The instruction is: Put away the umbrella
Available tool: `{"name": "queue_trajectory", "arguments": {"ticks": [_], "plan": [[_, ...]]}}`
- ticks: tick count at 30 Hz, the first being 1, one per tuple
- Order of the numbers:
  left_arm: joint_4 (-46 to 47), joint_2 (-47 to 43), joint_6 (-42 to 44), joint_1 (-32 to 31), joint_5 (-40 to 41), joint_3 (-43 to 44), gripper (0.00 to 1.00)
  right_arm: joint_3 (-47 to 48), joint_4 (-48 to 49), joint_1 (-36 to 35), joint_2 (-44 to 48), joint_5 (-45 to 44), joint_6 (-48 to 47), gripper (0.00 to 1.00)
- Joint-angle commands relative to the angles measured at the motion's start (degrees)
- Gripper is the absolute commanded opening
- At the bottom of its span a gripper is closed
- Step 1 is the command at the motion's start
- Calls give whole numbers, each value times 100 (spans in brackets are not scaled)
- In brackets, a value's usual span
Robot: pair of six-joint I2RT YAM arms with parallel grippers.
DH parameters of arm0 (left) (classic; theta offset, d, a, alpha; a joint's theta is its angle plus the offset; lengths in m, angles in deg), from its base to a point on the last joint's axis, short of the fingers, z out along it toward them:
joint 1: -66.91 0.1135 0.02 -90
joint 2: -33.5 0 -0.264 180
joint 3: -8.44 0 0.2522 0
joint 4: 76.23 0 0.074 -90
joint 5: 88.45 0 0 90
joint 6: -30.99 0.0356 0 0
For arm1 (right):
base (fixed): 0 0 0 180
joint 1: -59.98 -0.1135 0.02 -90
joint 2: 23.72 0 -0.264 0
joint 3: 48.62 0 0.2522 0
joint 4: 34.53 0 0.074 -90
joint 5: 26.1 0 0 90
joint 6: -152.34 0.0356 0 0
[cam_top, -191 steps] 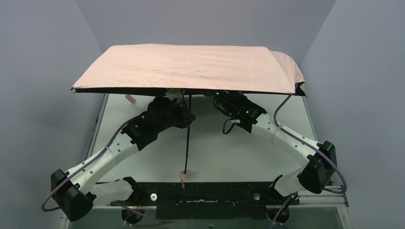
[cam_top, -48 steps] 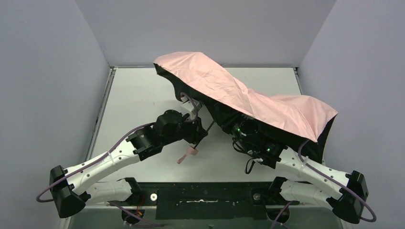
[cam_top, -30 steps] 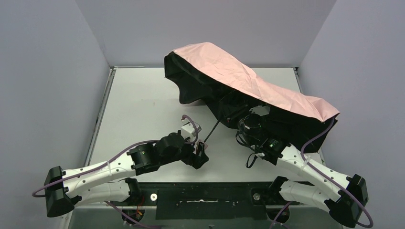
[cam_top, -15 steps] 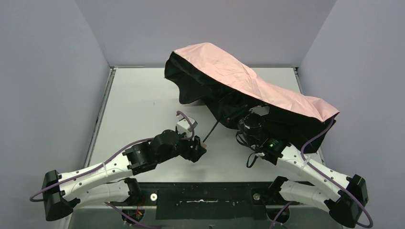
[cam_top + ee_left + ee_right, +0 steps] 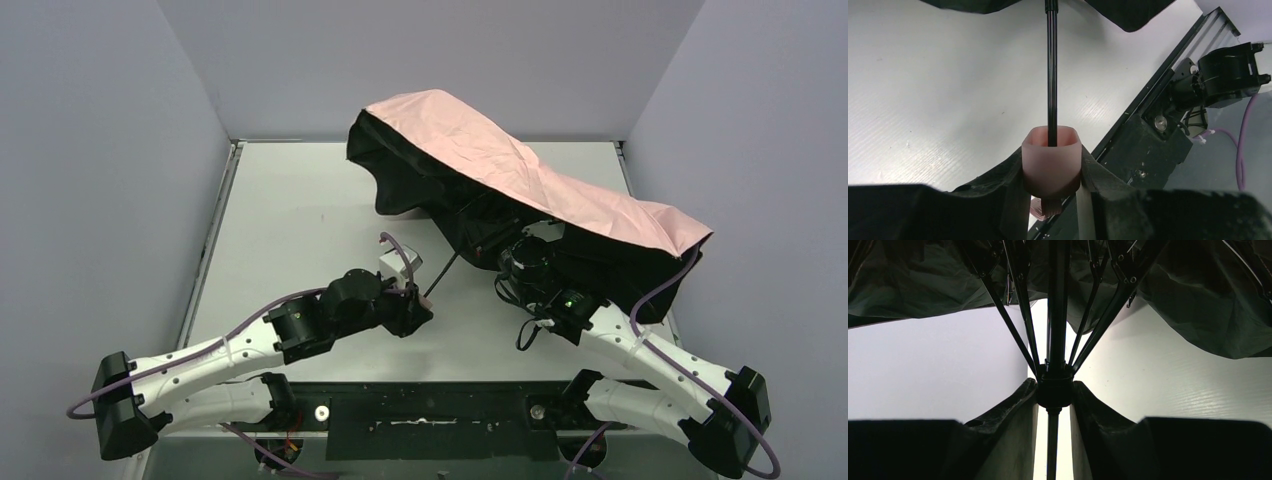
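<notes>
My left gripper should move slightly outward and down to the bare white tabletop and let go of the pink handle (image 5: 1051, 160), because it is still held above the table.
The umbrella (image 5: 520, 165) lies half collapsed over the right side of the table, pale pink on top and black underneath. Its thin black shaft (image 5: 443, 273) runs down-left from under the canopy. My left gripper (image 5: 418, 313) is shut on the small pink handle (image 5: 1051, 160) at the shaft's end, with the pink strap (image 5: 1042, 207) hanging below the jaws. My right gripper (image 5: 1054, 390) sits under the canopy, shut on the black runner (image 5: 1054, 383) where the ribs (image 5: 1017, 327) meet the shaft. In the top view the right gripper's fingers show dimly against the canopy's black underside.
The white table (image 5: 290, 210) is enclosed by grey walls on the left, back and right. A black rail (image 5: 430, 415) runs along the near edge between the arm bases. The canopy's right edge (image 5: 690, 250) reaches near the right wall.
My left gripper has come over to the pink handle and closed on it. The right arm and the canopy have barely moved over the last second; before that the canopy folded down from fully spread.
</notes>
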Motion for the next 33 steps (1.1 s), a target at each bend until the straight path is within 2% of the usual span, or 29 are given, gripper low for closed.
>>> {"name": "queue_trajectory", "arguments": {"ticks": [1,5,9,13,21,26,30,33], "plan": [[389,12,-8,45,-36,397,12,92,394,33,77,93,63,0],[228,125,-89,208,289,785,0,133,294,-250,-130,749,26,0],[316,470,207,296,573,1262,0,-32,416,-1190,-273,472,213,0],[419,875,325,430,594,1537,0,-198,719,-1721,-395,266,479,0],[154,815,344,456,953,1588,0,147,557,-1798,-414,154,248,0],[-852,469,330,259,1741,2070,0,1643,-1078,-1914,-964,158,193,0],[-2001,312,234,-37,2474,2780,0,2132,-820,-2035,-1261,579,40,0],[-2771,320,75,-368,3126,3420,0,2696,-1216,-2153,-1492,709,31,0]]}}
